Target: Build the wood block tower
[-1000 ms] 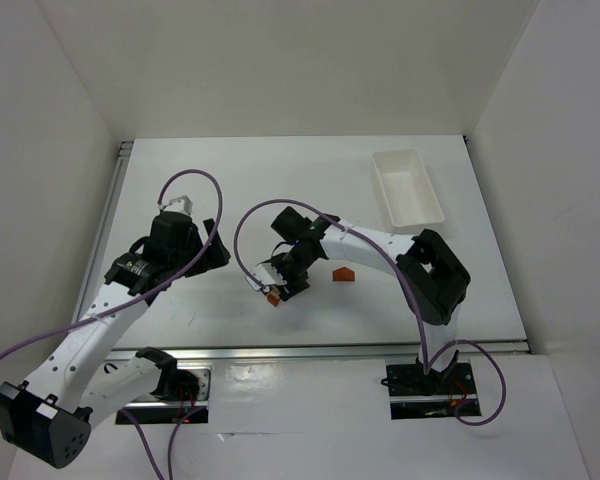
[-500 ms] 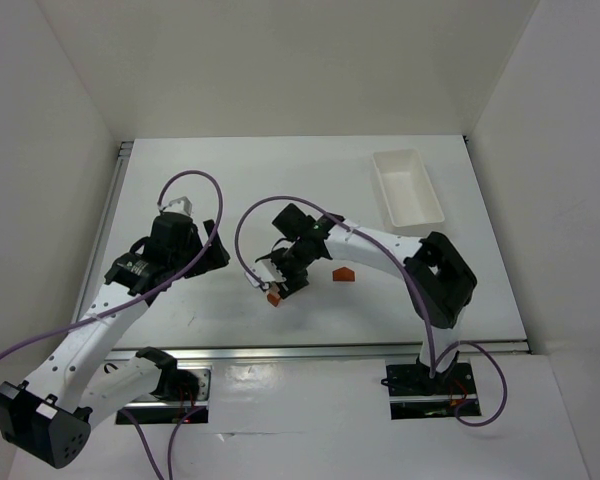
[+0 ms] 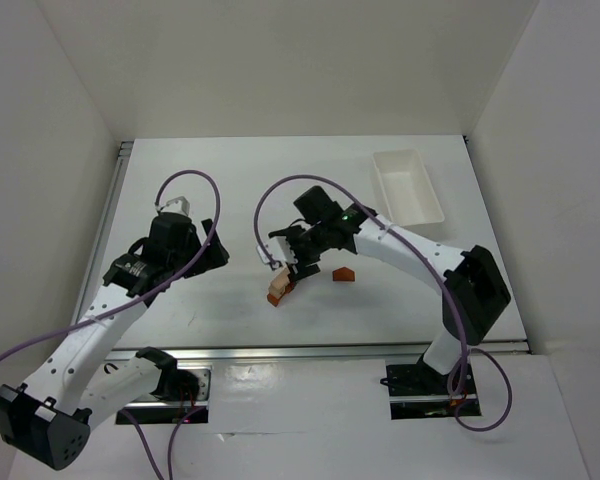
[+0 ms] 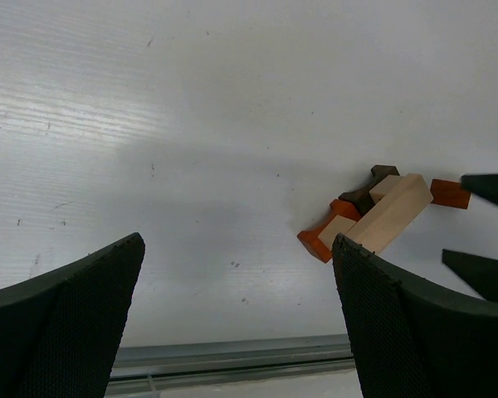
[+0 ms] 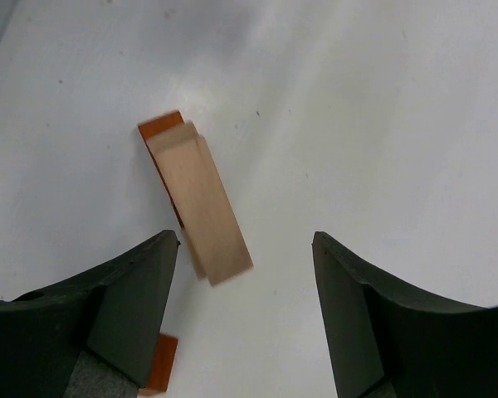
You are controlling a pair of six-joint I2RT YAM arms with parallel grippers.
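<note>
My right gripper moves to the right in the top view next and comes down around the orange-red house-shaped piece [image 3: 343,274] [image 5: 160,365], which stands clear of the pile.
The wood block tower is a small loose pile [image 3: 278,290] in front of the table's middle. A long pale block [image 5: 201,199] lies aslant over an orange-red block [image 5: 160,126], and a dark brown piece [image 4: 369,186] sits behind them. My right gripper [image 5: 245,239] hovers open just above and behind the pile [image 4: 394,213], holding nothing. An orange-red house-shaped piece [image 3: 343,274] stands apart to the pile's right. To the pile's left, my left gripper [image 4: 239,245] is wide open and empty.
A white rectangular tray [image 3: 408,187] stands at the back right. A metal rail [image 4: 232,356] runs along the table's near edge. White walls close in the left, back and right sides.
My right gripper has opened wider and drawn up and back to the right, off the pile. The pale block now lies free on the pile. The left arm has barely moved.
</note>
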